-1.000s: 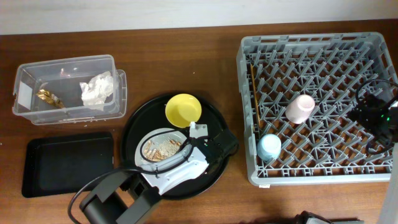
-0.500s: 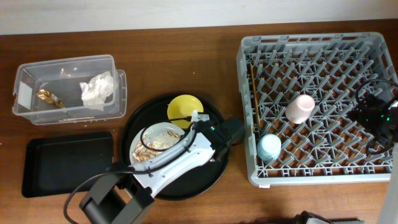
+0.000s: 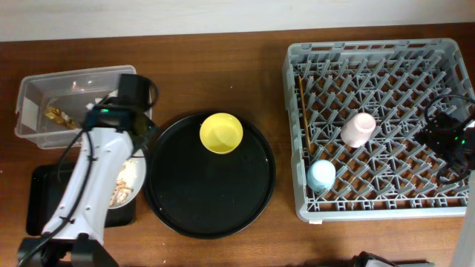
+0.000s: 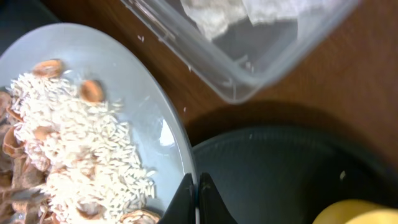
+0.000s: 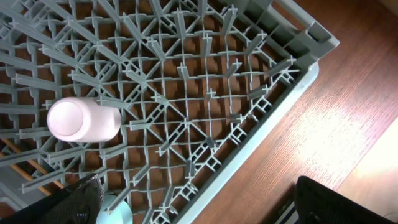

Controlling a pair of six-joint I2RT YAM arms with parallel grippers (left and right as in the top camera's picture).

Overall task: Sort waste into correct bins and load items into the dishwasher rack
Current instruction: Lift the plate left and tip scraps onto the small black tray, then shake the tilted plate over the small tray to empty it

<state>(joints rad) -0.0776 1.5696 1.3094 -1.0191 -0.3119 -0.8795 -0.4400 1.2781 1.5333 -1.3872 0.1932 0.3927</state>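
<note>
Since scraps cover the plate [image 3: 128,182], I will tip it empty, then lower my left gripper onto the round black tray [image 3: 208,204], which lies to its right in the overhead view.
My left gripper [image 3: 139,152] is shut on the rim of the pale grey plate [image 3: 128,182], seen close in the left wrist view [image 4: 196,194]. The plate [image 4: 143,93] carries rice and brown food scraps [image 4: 68,155] and hangs over the shallow black tray [image 3: 44,194]. The clear tub [image 3: 41,83] holds the gold wrapper [image 3: 56,115]; the napkin [image 4: 217,11] is mostly hidden by my arm from overhead. The yellow bowl [image 3: 221,133] sits on the round black tray [image 3: 208,204]. My right gripper [image 3: 445,137] is open and empty above the rack [image 3: 371,52].
The rack [image 5: 273,112] holds the pink cup [image 3: 358,128], also in the right wrist view [image 5: 84,119], the light-blue cup [image 3: 322,175] and chopsticks [image 3: 303,111] along its left side. The brown table edge runs beside the rack's front wall.
My left arm has carried the plate off the round black tray and swung it left, over the rectangular black tray beside the clear tub. The right arm has not moved.
</note>
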